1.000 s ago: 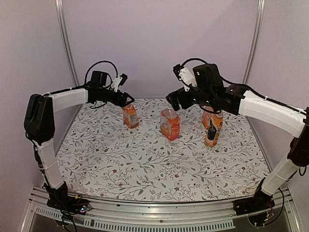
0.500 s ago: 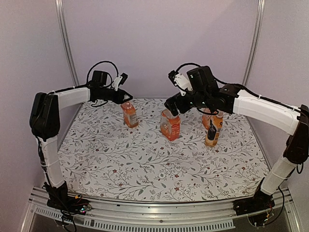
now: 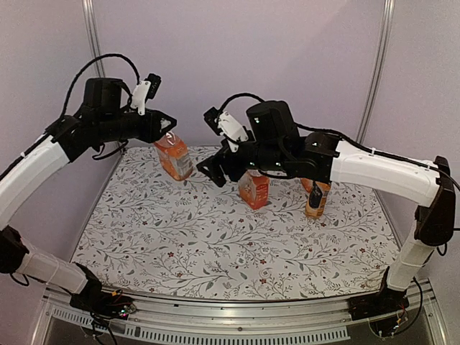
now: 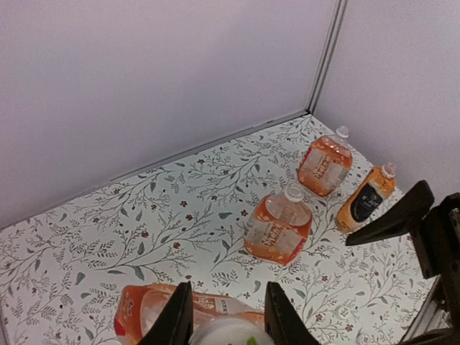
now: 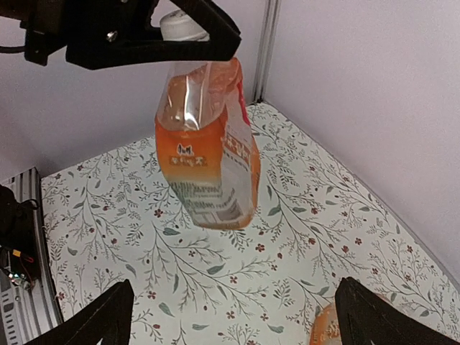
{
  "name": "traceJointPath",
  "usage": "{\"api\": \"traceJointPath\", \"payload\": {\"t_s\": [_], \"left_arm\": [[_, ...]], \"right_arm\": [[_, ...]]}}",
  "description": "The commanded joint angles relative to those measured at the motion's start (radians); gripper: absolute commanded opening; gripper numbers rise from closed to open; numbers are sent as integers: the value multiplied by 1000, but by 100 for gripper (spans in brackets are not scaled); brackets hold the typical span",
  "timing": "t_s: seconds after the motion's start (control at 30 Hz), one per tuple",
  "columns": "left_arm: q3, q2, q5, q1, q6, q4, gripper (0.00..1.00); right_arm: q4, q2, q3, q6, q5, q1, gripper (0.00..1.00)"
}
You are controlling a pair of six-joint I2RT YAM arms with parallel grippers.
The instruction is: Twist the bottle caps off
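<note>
The bottle is hanging to the left of my right gripper in the top view. My right gripper will next move across, open, onto the orange side of the hanging bottle.
My left gripper [image 3: 169, 123] is shut on the white bottle cap [image 5: 183, 24] of an orange drink bottle [image 3: 172, 157], which hangs tilted above the table's far left. In the left wrist view that cap [image 4: 223, 334] sits between my fingers [image 4: 176, 316]. My right gripper [image 3: 213, 171] stands open just right of and below the hanging bottle [image 5: 208, 158], touching nothing. A second bottle [image 3: 253, 188] with its cap [image 4: 293, 192] stands mid-table. The black-labelled bottle [image 3: 316, 198] and another orange one [image 4: 325, 162] stand at the right, both capped.
The floral tablecloth [image 3: 215, 244] covers the table. Lilac walls with metal corner posts [image 3: 97, 65] close in the back and sides. The right arm's white forearm [image 3: 381, 172] reaches over the right-hand bottles.
The left gripper closed on the cap and lifted its bottle off the table, up and to the left. The right arm swung left, toward the hanging bottle.
</note>
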Motion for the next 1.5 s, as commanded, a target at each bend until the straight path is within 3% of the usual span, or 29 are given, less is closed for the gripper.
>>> {"api": "traceJointPath", "payload": {"t_s": [0.0,0.17,0.33,0.57,0.63,0.73,0.87,0.9,0.97,1.0,1.1,1.2,1.33,1.47], "left_arm": [[-136,-160,-102,-110,-123,-142,0],[-180,-258,-56,-134,-154,-138,0],[-174,-298,-14,-134,-191,-141,0],[-185,-330,-5,-134,-217,-141,0],[-185,-334,-1,-135,-224,-140,0],[-189,-339,6,-135,-233,-138,0],[-204,-353,13,-134,-200,-133,0],[-212,-360,32,-134,-169,-125,12],[-230,-388,126,-134,12,-99,80],[-242,-415,174,-134,112,-89,97],[-312,-531,244,-132,340,-30,100],[-361,-632,436,-131,500,-72,100],[-415,-671,611,-132,524,-134,99],[-423,-640,702,-135,462,-69,89]], "right_arm": [[67,112,130,-17,-11,103,99],[69,190,194,-21,120,178,99],[129,213,170,69,171,179,93],[140,330,249,7,182,179,87],[139,350,263,-6,204,179,76],[143,349,267,-5,209,179,51],[142,305,238,14,203,179,35],[142,293,223,20,200,179,29],[141,244,185,23,193,178,10],[139,215,159,23,187,177,5],[132,104,64,5,57,164,4],[136,-12,-44,-1,-163,150,4],[143,-128,-98,-18,-393,150,7],[149,-133,-77,4,-505,154,7]]}}
